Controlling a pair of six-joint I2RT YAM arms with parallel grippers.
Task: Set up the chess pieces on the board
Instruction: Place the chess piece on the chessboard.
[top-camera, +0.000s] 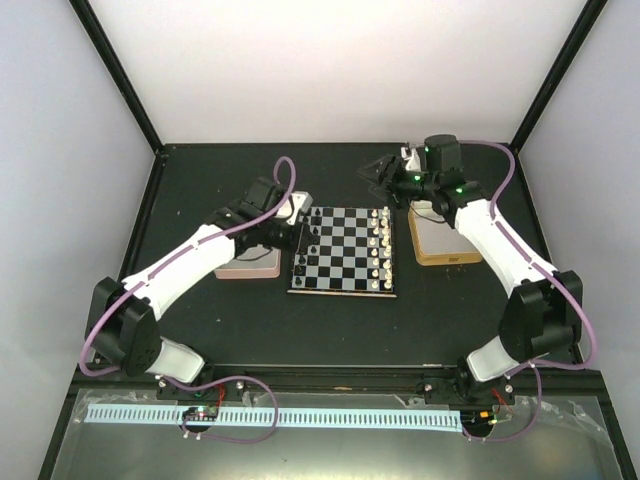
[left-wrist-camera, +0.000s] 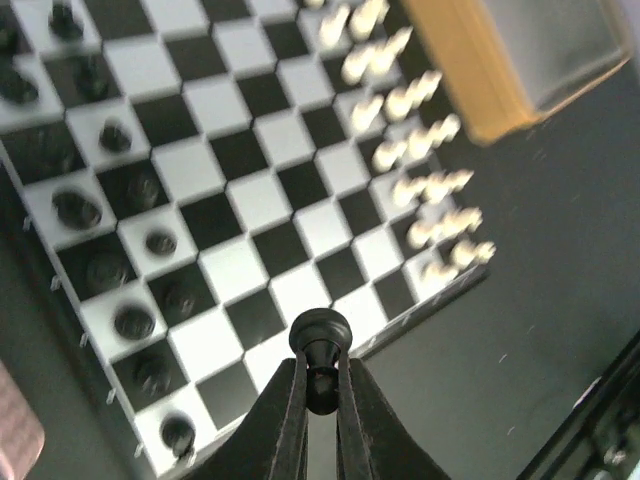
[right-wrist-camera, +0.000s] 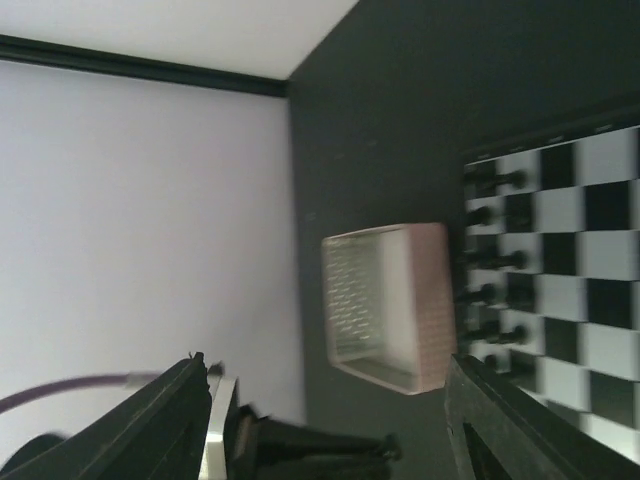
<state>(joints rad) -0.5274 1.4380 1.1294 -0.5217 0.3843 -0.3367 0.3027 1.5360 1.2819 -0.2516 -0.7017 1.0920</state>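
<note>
Next I will move my left gripper back and down to release the piece on the inner black column's next white square (top-camera: 312, 271) (left-wrist-camera: 206, 342), since that square below and back is empty.
The board (top-camera: 341, 252) lies mid-table with black chess pieces (top-camera: 312, 245) along its left side and white ones (top-camera: 380, 245) along its right. My left gripper (top-camera: 300, 241) hovers over the board's left edge. In the left wrist view this gripper (left-wrist-camera: 320, 362) is shut on a small black chess piece (left-wrist-camera: 320, 328), held above the board's (left-wrist-camera: 250, 190) near corner squares. Standing black pieces (left-wrist-camera: 133, 322) fill the two left columns there, but for two empty squares at the near end of the second. My right gripper (top-camera: 386, 174) is behind the board's far right corner, and in its wrist view this gripper (right-wrist-camera: 328, 365) is open and empty.
A pink-rimmed tin (top-camera: 250, 264) sits left of the board, partly under my left arm, and its open inside (right-wrist-camera: 385, 300) faces the right wrist camera. A gold-rimmed tin (top-camera: 444, 244) sits right of the board. Black frame posts and pale walls close in the table.
</note>
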